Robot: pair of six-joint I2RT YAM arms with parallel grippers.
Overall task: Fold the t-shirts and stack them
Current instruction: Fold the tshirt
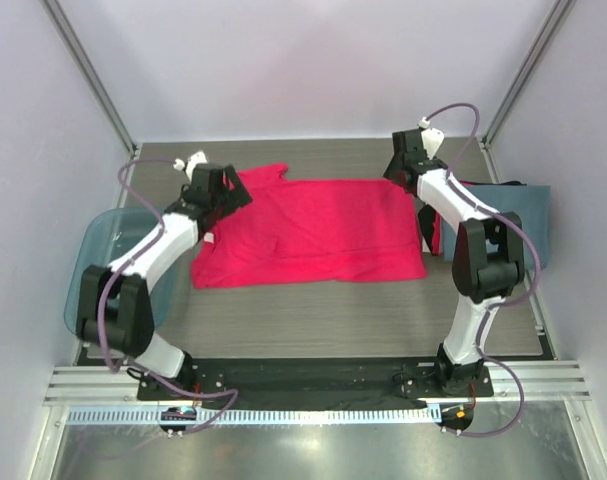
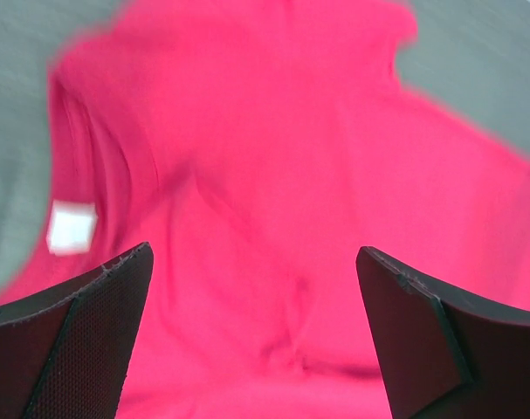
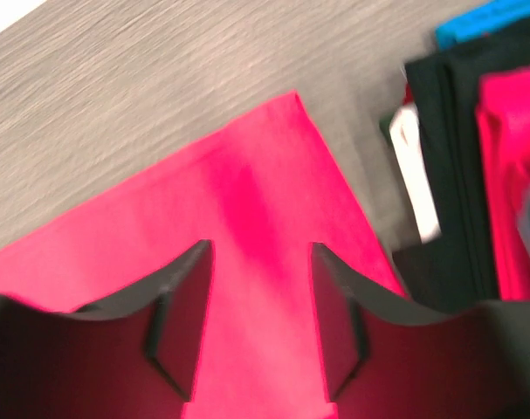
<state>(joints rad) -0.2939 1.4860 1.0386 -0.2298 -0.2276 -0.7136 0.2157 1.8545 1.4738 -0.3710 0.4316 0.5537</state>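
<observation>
Next I will move my right gripper away from my base and lower it to the pink-red shirt's far corner (image 3: 287, 110) by the folded edges.
A bright pink-red t-shirt (image 1: 313, 232) lies spread flat across the middle of the table. My left gripper (image 1: 233, 192) hovers over its far left part, near a sleeve. In the left wrist view this gripper (image 2: 256, 253) is wide open and empty above wrinkled pink fabric (image 2: 273, 175) with a white label (image 2: 72, 226). My right gripper (image 1: 403, 172) is over the shirt's far right corner. In the right wrist view it (image 3: 260, 249) is open, with the flat corner (image 3: 256, 166) below the gap. A stack of folded clothes (image 1: 528, 215) lies at the right, slate blue-grey on top, with black (image 3: 443, 175) and red (image 3: 509, 175) ones below.
A translucent blue plastic bin (image 1: 91, 262) stands at the left edge beside the left arm. The grey wood-grain table (image 1: 323, 320) shows in front of the shirt. White walls and metal posts enclose the back and sides.
</observation>
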